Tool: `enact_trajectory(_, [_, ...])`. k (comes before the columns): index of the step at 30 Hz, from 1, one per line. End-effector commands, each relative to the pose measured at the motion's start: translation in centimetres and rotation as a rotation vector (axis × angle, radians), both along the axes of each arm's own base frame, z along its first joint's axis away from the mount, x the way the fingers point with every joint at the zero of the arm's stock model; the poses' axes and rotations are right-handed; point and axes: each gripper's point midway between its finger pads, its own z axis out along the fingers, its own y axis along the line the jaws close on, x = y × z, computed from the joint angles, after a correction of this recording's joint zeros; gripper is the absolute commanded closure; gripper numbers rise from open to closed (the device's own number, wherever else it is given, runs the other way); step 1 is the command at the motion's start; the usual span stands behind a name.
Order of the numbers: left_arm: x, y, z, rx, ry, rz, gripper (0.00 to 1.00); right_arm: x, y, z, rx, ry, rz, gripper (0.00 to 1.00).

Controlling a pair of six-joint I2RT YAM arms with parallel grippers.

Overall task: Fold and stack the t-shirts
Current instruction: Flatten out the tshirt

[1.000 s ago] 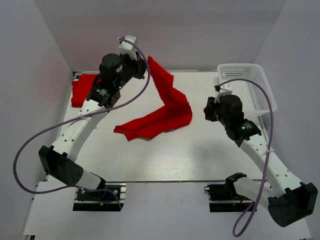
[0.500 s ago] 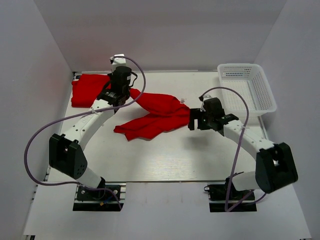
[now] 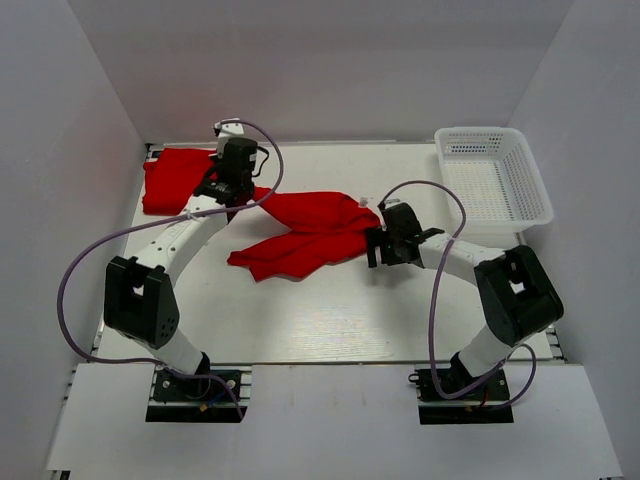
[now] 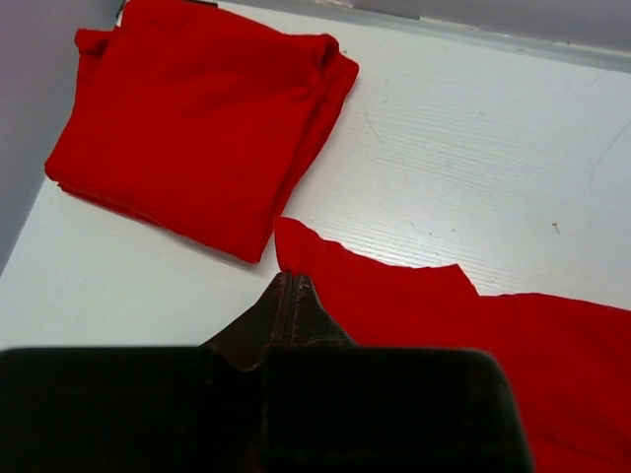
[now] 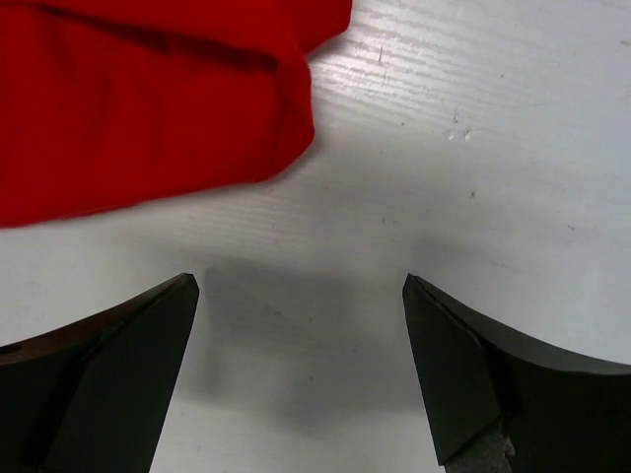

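Note:
Next, my right gripper goes outward and to the left in the top view onto the loose t-shirt's end toward the basket, since that end lies beyond my open fingers.
A loose red t-shirt (image 3: pixel 310 230) lies crumpled across the middle of the table. My left gripper (image 3: pixel 236 188) is raised at its back left end, shut on the shirt's corner (image 4: pixel 296 251), which runs in at the fingertips (image 4: pixel 293 281). A folded red t-shirt (image 3: pixel 175 178) rests at the back left, also in the left wrist view (image 4: pixel 197 118). My right gripper (image 3: pixel 373 250) stands open just off the loose shirt's right edge, over bare table (image 5: pixel 301 286). The shirt's hem (image 5: pixel 128 108) lies ahead of the fingers, apart from them.
A white mesh basket (image 3: pixel 487 131) stands at the back right corner. White walls close in the table on the left, the back and the right. Both arms' purple cables loop above the table.
The left gripper came partway down from holding the shirt high and laid more of it out on the table. The right arm swung in low to the shirt's right edge and its jaws spread wide.

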Motion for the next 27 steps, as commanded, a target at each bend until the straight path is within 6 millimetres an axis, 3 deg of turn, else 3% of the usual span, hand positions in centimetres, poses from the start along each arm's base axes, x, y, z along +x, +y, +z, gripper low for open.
enact_trajectory(1, [-0.5,0.2,-0.1,-0.035,-0.003,-0.011,1.00,3.5,0.4,1.1,-0.028,-0.122,-0.039,0.10])
enact_trajectory(5, [-0.8,1.0,0.0,-0.043,-0.010,-0.001,1.00,4.2,1.5,0.4,0.001,-0.121,-0.050,0.11])
enact_trajectory(12, [-0.7,1.2,-0.6,-0.057,0.005,-0.013,1.00,6.9,5.1,2.1,0.163,-0.196,-0.058,0.12])
enact_trajectory(23, [-0.4,0.9,-0.9,-0.084,0.011,-0.059,1.00,7.3,7.9,3.3,0.286,-0.200,0.020,0.16])
enact_trajectory(27, [-0.3,0.7,-1.3,-0.086,0.021,-0.066,1.00,7.9,8.4,3.4,0.304,-0.197,0.016,0.39])
